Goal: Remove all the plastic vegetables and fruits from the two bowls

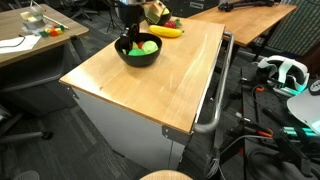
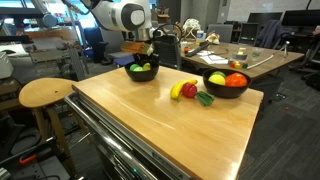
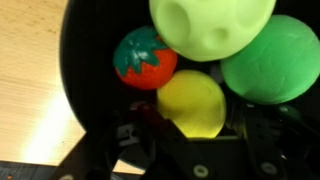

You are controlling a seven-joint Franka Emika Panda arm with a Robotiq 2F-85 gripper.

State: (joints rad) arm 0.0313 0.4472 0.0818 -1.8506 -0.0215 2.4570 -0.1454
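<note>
I need to move my gripper up out of the bowl next, toward the banana, then down to release the yellow fruit on the bare wooden tabletop between them.
My gripper (image 3: 192, 125) reaches down into one black bowl (image 3: 72, 95), the bowl (image 1: 139, 58) at the table's far end. A round yellow fruit (image 3: 192, 100) sits between its dark fingers, which stand close on both sides; contact is not discernible. In the same bowl lie a red tomato (image 3: 145, 58), a pale green dimpled ball (image 3: 210, 30) and a bright green ball (image 3: 275, 60). The other black bowl (image 2: 226, 90) holds yellow, green and orange-red pieces. A yellow banana (image 2: 181, 90), a red piece (image 2: 191, 90) and a green piece (image 2: 205, 98) lie on the wooden table (image 2: 160, 125) beside it.
The wooden top rests on a metal cabinet with a handle rail (image 1: 215, 95) along one side. A round stool (image 2: 45, 93) stands by the table. Desks with clutter stand behind, and cables and a headset (image 1: 285, 72) lie on a black rig beside the table.
</note>
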